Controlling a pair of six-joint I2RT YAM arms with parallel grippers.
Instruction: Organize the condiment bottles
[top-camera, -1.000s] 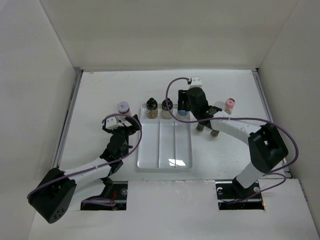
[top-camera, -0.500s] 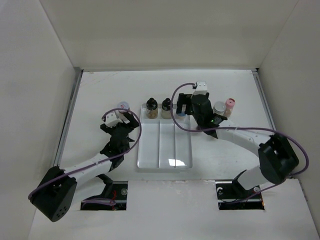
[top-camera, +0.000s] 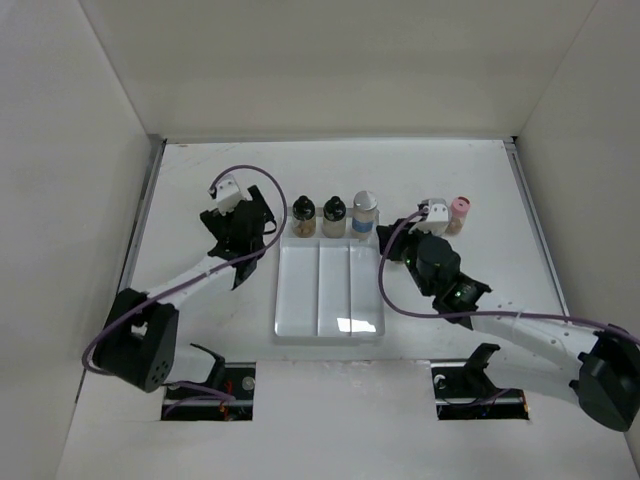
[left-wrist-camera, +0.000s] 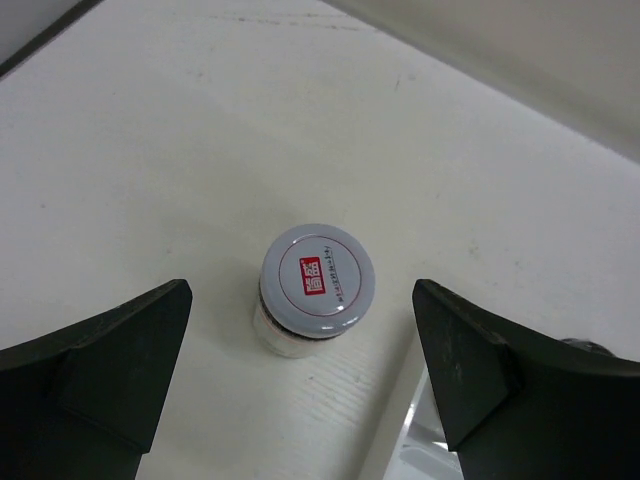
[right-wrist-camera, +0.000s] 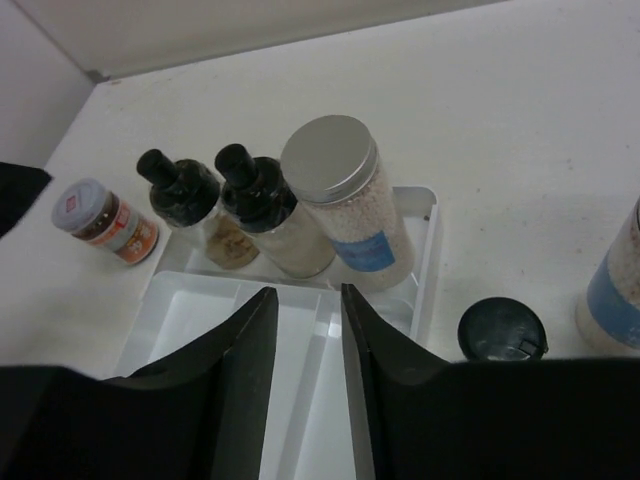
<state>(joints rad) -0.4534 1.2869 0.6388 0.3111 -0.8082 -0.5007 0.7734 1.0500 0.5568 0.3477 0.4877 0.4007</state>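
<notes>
The grey-capped jar (left-wrist-camera: 318, 278) stands upright below and a little outward of the wide open fingers, so my left gripper should next go down and outward over it and close there.
Three condiment bottles stand across the far end of the white tray (top-camera: 285, 300): two black-capped ones (top-camera: 304, 215) (top-camera: 334, 214) and a silver-capped one with a blue label (top-camera: 365, 212). My left gripper (top-camera: 248, 216) (left-wrist-camera: 302, 292) hangs wide open over a grey-capped jar (left-wrist-camera: 318, 278) left of the tray; that jar stands below and a little outward of the fingers, untouched. My right gripper (top-camera: 398, 250) (right-wrist-camera: 305, 300) sits just near of the silver-capped bottle (right-wrist-camera: 340, 195), above the tray's right side. Its jaws are nearly together with nothing between them.
A pink-capped jar (top-camera: 459, 211) stands right of the tray. The right wrist view shows a small black-capped jar (right-wrist-camera: 503, 330) and a blue-labelled bottle (right-wrist-camera: 615, 290) on the table right of the tray (right-wrist-camera: 425, 245). White walls enclose the table.
My right gripper let go of the silver-capped bottle at the tray's far right, drew back toward me and closed. My left gripper moved farther away, over the grey-capped jar.
</notes>
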